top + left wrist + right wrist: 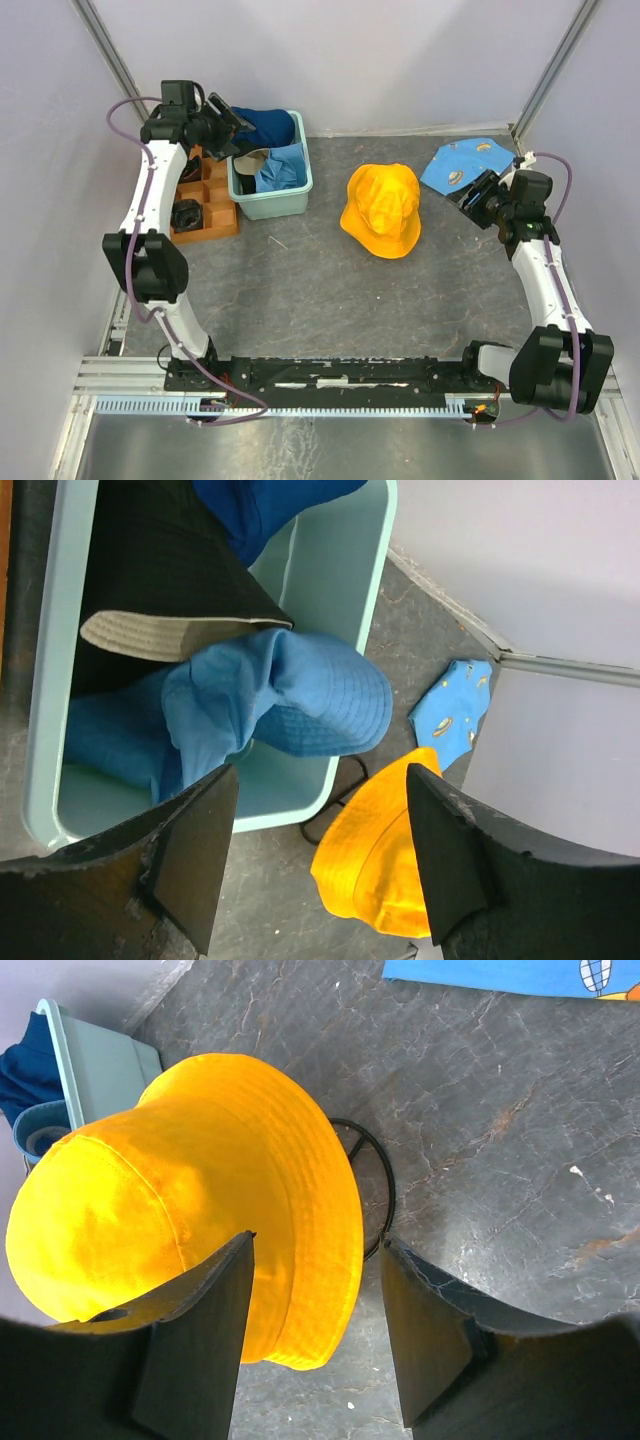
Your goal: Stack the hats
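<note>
I need to move my left gripper down and toward the right in the top view and close it on the light blue hat's crumpled fold (268, 177) (205, 720), because the fold is uncovered below.
The yellow-orange hat (382, 210) sits crown up on a black wire stand on the grey table; it also shows in the left wrist view (375, 865) and the right wrist view (170, 1210). The light blue hat (290, 695), the black hat (170, 570) and the dark navy hat (265, 505) lie in the mint-green tub (272, 203). My left gripper (232, 125) is open and empty above the tub's back left. My right gripper (472, 192) is open and empty, right of the yellow-orange hat, apart from it.
A flat light-blue printed cloth (468, 162) lies at the back right, beside my right gripper. A brown compartment tray (205, 205) with a small black object stands left of the tub. A thin black ring (378, 1185), the base of the wire stand, lies under the yellow-orange hat.
</note>
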